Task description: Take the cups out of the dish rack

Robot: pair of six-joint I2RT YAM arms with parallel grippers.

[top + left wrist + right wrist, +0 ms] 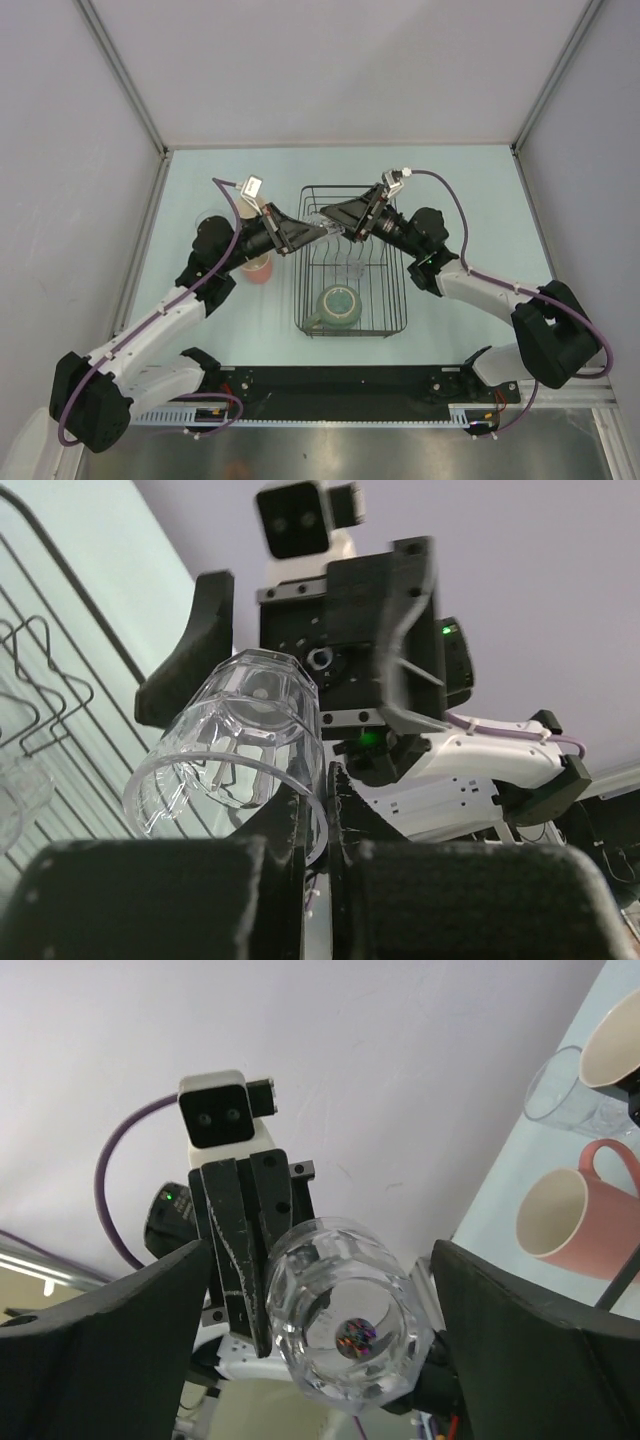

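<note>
The other clear tumbler (pixel 207 214) stands below, to the left in the top view. My left gripper should next swing off the rack (pixel 303 270) and go down to release inside it.
A clear glass tumbler (pixel 240 735) hangs on its side above the far end of the black wire dish rack (pixel 303 270). My left gripper (pixel 322 795) is shut on its rim wall, one finger inside and one outside. My right gripper (pixel 322 1255) is open, its fingers (pixel 530 1340) spread on either side of the tumbler's base (pixel 345 1330) without touching it. In the top view both grippers, left (pixel 320 230) and right (pixel 337 217), meet at the tumbler (pixel 330 224). A sage-green mug (pixel 338 305) sits in the rack's near end.
A salmon-pink cup (pixel 258 268) stands on the table left of the rack, under my left arm. The right wrist view shows it (pixel 570 1215) beside another clear tumbler (pixel 562 1090) and a pale-inside cup (pixel 615 1040). Rack wires (pixel 60 685) lie below the held tumbler.
</note>
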